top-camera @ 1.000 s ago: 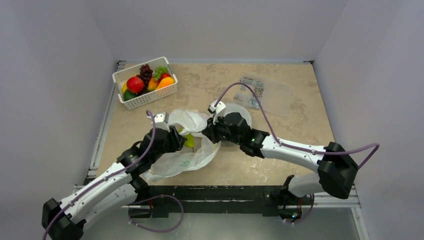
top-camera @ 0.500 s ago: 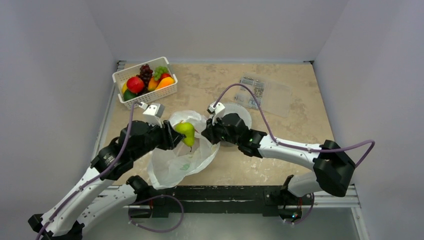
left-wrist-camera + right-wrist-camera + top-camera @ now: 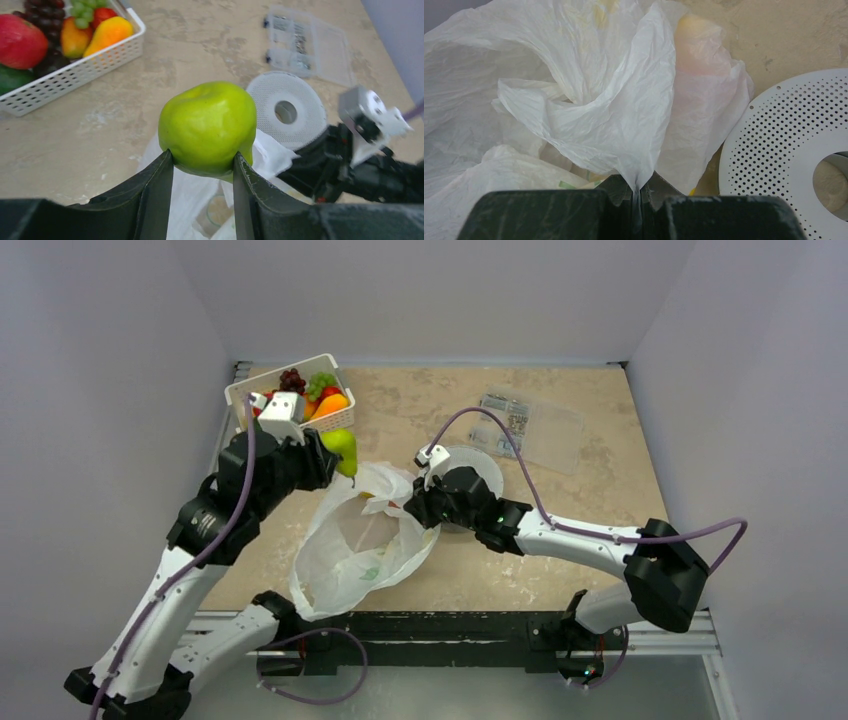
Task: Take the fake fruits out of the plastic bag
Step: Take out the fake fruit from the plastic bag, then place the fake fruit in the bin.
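Observation:
My left gripper moves outward with the green pear next, over the fruits in the white basket [image 3: 308, 391] [image 3: 70, 31], and releases it, as fruits are collected there.
My left gripper [image 3: 336, 454] is shut on a green pear [image 3: 342, 446] and holds it in the air between the bag and the white basket. In the left wrist view the pear [image 3: 207, 125] sits between both fingers [image 3: 155, 190]. The thin white plastic bag [image 3: 358, 540] lies open on the table below. My right gripper [image 3: 412, 508] is shut on the bag's right rim, and the film [image 3: 589, 100] is pinched between its jaws [image 3: 640, 189]. A yellowish shape [image 3: 696, 30] shows faintly through the bag.
A white slotted basket [image 3: 335, 421] at the back left holds a red apple [image 3: 22, 40], dark and green grapes and orange fruits. A white perforated disc [image 3: 484, 464] lies behind the right gripper. A clear plastic case [image 3: 535, 430] lies at the back right.
My left gripper has lifted the green pear out of the bag and carried it up and back-left toward the basket. The right gripper has kept its hold on the bag's rim.

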Motion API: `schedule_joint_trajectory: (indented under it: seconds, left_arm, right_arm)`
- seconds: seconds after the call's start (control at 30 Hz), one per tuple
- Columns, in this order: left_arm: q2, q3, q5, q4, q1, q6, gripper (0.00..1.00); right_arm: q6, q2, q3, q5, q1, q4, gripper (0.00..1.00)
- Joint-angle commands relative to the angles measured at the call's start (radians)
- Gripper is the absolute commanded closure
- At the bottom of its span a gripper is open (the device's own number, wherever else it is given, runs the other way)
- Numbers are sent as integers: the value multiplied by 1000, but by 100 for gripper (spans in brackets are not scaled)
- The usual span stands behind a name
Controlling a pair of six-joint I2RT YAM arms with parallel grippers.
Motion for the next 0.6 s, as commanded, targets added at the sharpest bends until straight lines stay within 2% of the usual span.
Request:
schedule_joint_trajectory:
  seconds: [0.0, 0.17, 0.33, 0.43, 0.57]
  left_arm:
    - [126, 63, 24, 92, 172, 86, 100]
    - [262, 84, -2, 269, 318, 45, 100]
    - [448, 92, -95, 500, 387, 63, 100]
    - [610, 180, -107, 527, 427, 123, 100]
    - [800, 337, -119, 465, 477, 127, 100]
  right_arm:
    - [-7, -10, 18, 12, 1, 17, 100]
    - [-10, -8, 18, 0, 1, 12, 100]
    - [-8, -10, 7, -13, 2, 23, 100]
    - [-10, -26, -3, -11, 1, 29, 100]
    - [-10, -47, -1, -11, 2, 18, 100]
